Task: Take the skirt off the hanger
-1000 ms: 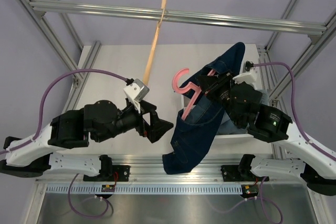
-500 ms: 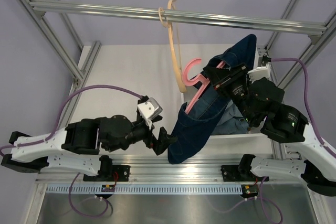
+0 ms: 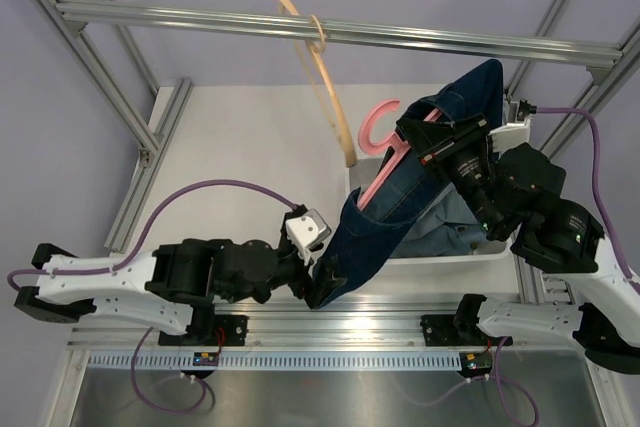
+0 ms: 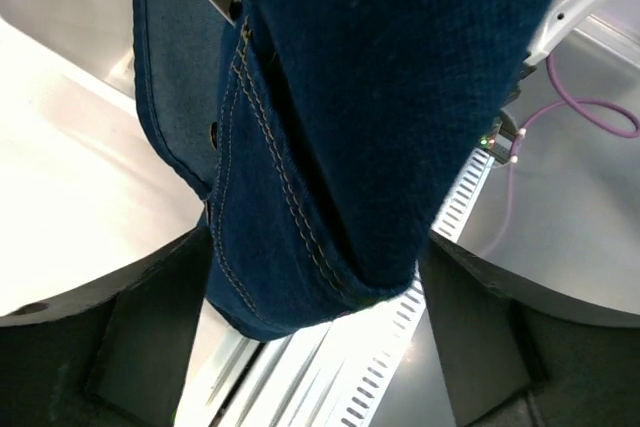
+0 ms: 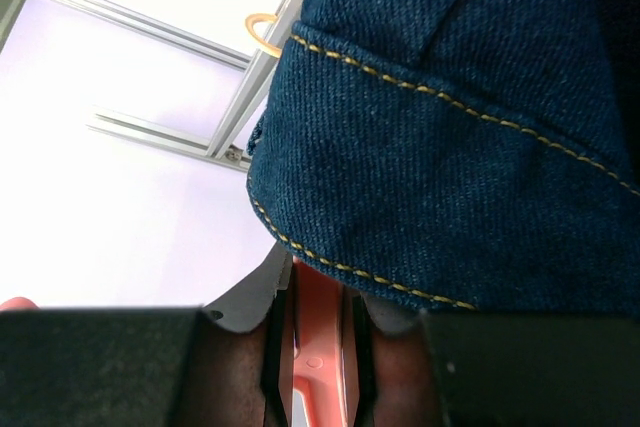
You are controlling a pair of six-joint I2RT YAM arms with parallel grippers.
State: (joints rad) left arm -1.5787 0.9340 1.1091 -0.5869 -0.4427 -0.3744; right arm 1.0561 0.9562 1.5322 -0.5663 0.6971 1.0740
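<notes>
The right gripper moves up and to the right in the top view next, then releases the pink hanger's bar (image 3: 383, 182) (image 5: 318, 352), because denim still wraps that bar.
A dark blue denim skirt (image 3: 395, 212) hangs from a pink plastic hanger (image 3: 385, 162) held up at the right of the top view. My right gripper (image 3: 432, 142) is shut on the hanger's bar (image 5: 318, 347), with denim (image 5: 470, 117) draped over its fingers. My left gripper (image 3: 322, 285) is open at the skirt's lower hem (image 4: 330, 247). The hem hangs between its two spread fingers, and the pads do not press on the cloth.
A wooden hanger (image 3: 325, 77) hangs from the overhead aluminium rail (image 3: 450, 39). A white bin (image 3: 450, 259) with blue cloth in it sits under the right arm. The table's front rail (image 4: 330, 387) runs below the skirt's hem.
My right gripper has lifted the hanger and skirt up and to the right. My left gripper has moved right and down to the skirt's hem. The wooden hanger has swung.
</notes>
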